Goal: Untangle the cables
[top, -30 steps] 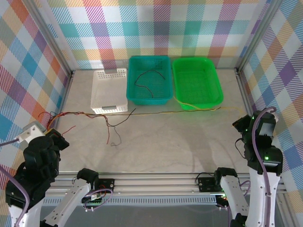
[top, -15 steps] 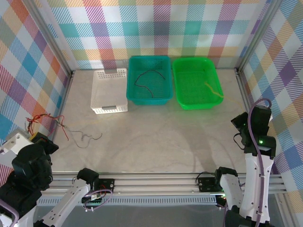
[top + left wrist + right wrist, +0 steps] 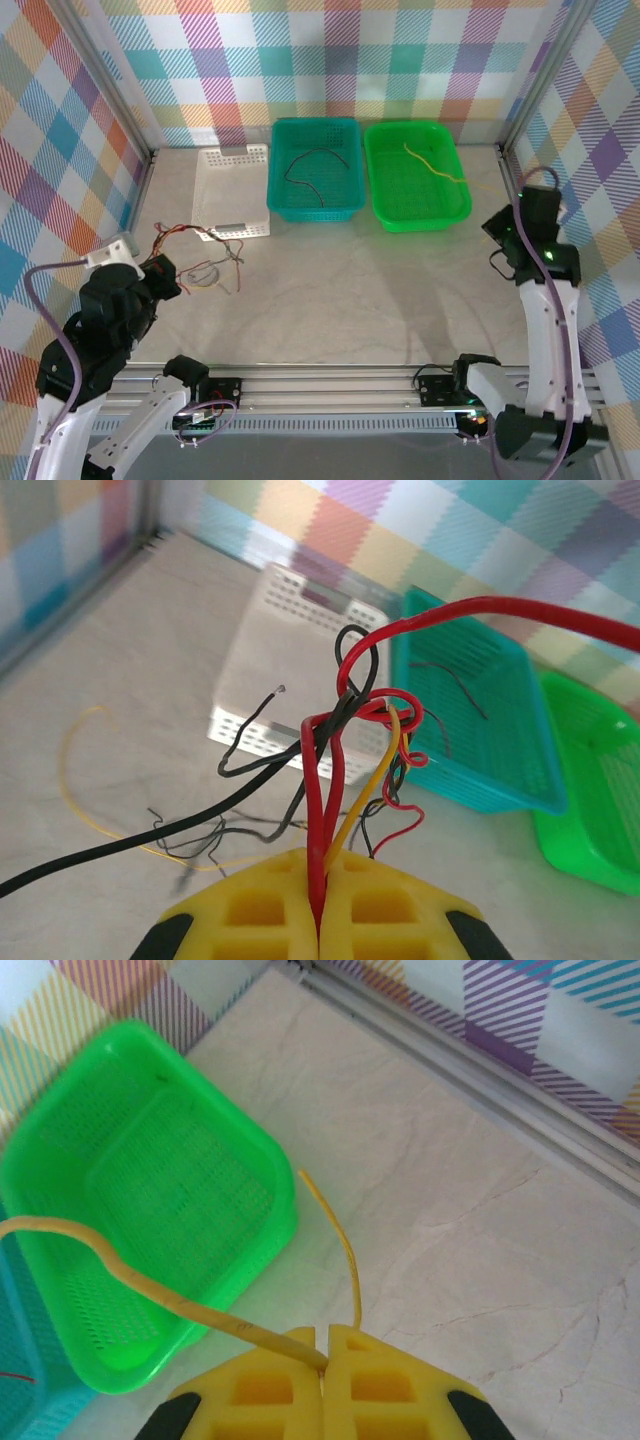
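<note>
The green basket is empty and the yellow cable already hangs free of the tangle [image 3: 190,238], so my right gripper needs to move outward over the basket next, go down and release the cable.
My left gripper [image 3: 320,855] is shut on a tangle of cables [image 3: 372,708]: two red strands and a yellow one run between its yellow fingers, with black ones looped around them. From above, that tangle [image 3: 190,238] hangs just in front of the white basket, ahead of the left gripper [image 3: 165,272]. My right gripper [image 3: 323,1332] is shut on a single yellow cable [image 3: 150,1285], which arcs left over the green basket [image 3: 60,1120]. Its short end sticks up past the fingers. From above, the yellow cable [image 3: 432,165] lies across the green basket by the right gripper [image 3: 497,235].
A white basket [image 3: 232,165], a teal basket [image 3: 280,205] holding a dark cable [image 3: 312,160], and the green basket [image 3: 385,215] stand in a row at the back. Thin loose strands [image 3: 205,275] lie on the table under the tangle. Checked walls close in both sides.
The yellow cable stretched between both grippers has come free of the tangle. The right gripper carried it back over the green basket. The left gripper swung out left, then inward, with the tangle.
</note>
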`<control>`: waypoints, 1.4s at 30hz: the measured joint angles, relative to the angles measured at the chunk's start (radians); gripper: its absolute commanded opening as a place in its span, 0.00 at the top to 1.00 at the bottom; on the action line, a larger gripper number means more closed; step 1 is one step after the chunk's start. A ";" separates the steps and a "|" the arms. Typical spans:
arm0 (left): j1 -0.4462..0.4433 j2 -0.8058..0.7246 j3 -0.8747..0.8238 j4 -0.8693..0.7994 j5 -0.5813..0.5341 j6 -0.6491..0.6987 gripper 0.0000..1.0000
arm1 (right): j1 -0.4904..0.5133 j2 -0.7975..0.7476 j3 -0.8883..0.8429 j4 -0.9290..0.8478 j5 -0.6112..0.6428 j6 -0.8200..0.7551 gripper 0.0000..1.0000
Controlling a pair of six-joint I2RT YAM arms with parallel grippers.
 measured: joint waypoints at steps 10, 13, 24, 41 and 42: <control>-0.014 0.132 -0.019 0.150 0.225 -0.047 1.00 | 0.127 0.266 0.119 0.057 0.198 -0.033 1.00; -0.063 0.173 -0.031 0.194 0.252 -0.056 1.00 | 0.171 0.355 0.195 0.071 0.245 -0.057 1.00; -0.386 0.378 -0.038 0.328 0.178 -0.055 1.00 | 0.239 0.774 0.455 0.117 0.314 -0.109 1.00; -0.478 0.476 -0.072 0.425 0.178 -0.056 1.00 | 0.253 1.207 0.842 0.056 0.050 -0.169 0.95; -0.479 0.476 -0.080 0.425 0.181 -0.060 1.00 | 0.254 1.207 0.842 0.051 0.046 -0.173 0.93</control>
